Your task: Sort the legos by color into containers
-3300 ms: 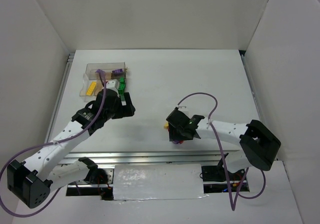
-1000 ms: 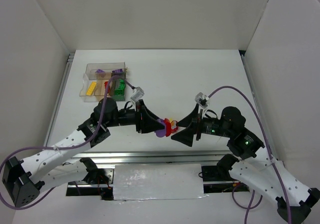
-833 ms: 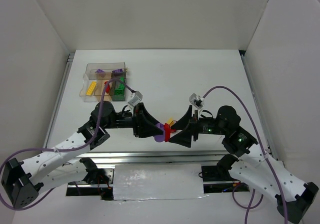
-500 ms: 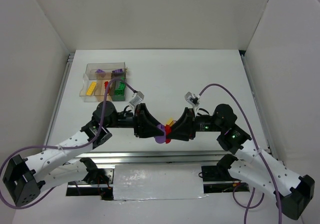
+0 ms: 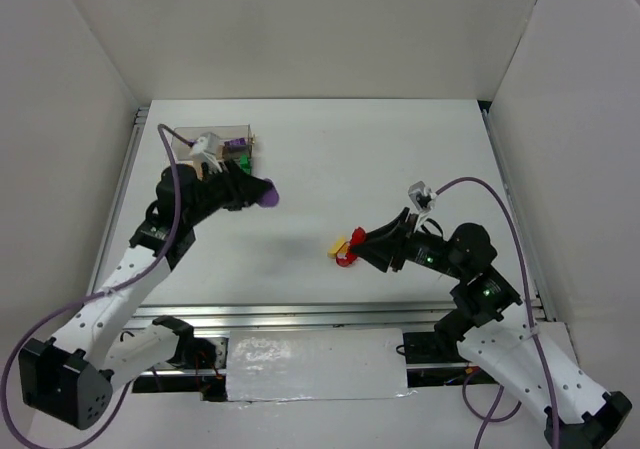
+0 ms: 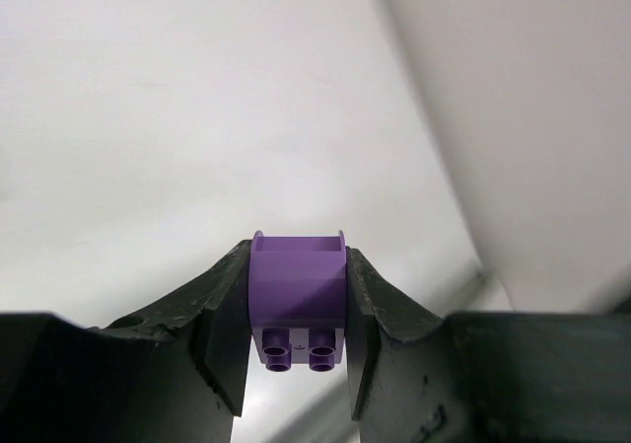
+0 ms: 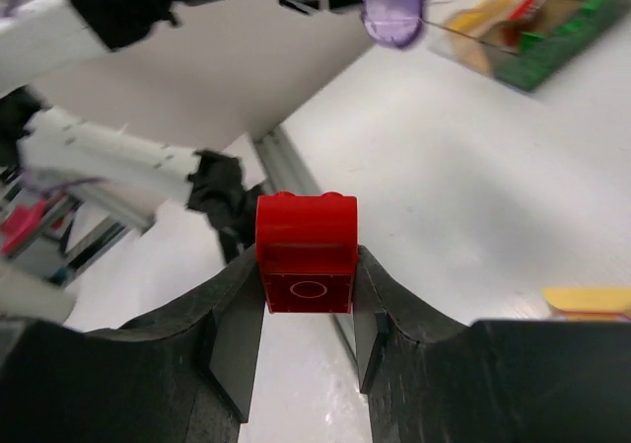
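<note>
My left gripper holds the purple lego and should next carry it outward and to the left in the top view, over the far container (image 5: 234, 142), because a purple lego already lies there.
My left gripper (image 6: 297, 336) is shut on a purple lego (image 6: 297, 290), studs toward the camera. From above it hangs in the air (image 5: 264, 195) just right of the clear box of containers (image 5: 243, 131), which the left arm partly hides. My right gripper (image 7: 307, 300) is shut on a red lego (image 7: 307, 246). The top view places the red lego (image 5: 349, 256) high over the table's front middle. A yellow lego (image 5: 340, 245) lies on the table beside it. In the right wrist view the containers (image 7: 463, 50) hold green (image 7: 552, 43), red and yellow legos.
White walls close in the table on three sides. A metal rail (image 5: 300, 314) runs along the near edge between the arm bases. The left arm's purple cable (image 5: 176, 174) loops over the box.
The grippers met at the front middle on the joined purple and red legos. They have pulled apart: the left went back-left with the purple one, the right drew back with the red one.
</note>
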`<state>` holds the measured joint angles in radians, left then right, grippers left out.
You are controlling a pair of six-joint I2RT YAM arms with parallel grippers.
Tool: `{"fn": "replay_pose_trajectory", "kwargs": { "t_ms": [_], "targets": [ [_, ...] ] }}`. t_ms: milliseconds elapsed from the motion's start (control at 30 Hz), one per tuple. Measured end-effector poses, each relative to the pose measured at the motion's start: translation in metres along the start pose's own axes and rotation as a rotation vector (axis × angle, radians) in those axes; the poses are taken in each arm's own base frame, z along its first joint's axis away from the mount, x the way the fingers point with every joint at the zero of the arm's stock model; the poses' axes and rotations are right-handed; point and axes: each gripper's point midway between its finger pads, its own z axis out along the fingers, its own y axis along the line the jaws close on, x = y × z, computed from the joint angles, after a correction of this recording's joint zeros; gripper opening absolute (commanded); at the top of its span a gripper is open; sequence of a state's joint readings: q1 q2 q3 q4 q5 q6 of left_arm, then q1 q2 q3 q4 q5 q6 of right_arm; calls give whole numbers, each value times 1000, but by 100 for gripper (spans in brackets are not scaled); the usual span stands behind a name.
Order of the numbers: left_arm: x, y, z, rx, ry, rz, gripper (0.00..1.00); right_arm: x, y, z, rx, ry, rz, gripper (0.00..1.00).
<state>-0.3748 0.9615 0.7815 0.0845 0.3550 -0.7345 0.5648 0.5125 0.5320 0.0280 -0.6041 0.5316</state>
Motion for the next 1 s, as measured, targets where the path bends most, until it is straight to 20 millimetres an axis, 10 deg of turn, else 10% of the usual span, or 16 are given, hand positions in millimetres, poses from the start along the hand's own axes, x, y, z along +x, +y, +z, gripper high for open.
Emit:
{"fn": "replay_pose_trajectory", "kwargs": {
  "t_ms": [267,467,833,1000],
  "targets": [
    [-82,195,-15,-786,-254,-253,0,30,-73,17,310,83,217,0],
    [-136,298,-9,-1021,-436,-304,8,57,-82,23,317,131,320,0],
    [-208,372,40,-1019,-524,-221,40,66,-82,31,315,192,324,0],
    [-201,390,45,-1025,-501,-206,88,51,-75,35,297,180,289,0]
  ]
}}
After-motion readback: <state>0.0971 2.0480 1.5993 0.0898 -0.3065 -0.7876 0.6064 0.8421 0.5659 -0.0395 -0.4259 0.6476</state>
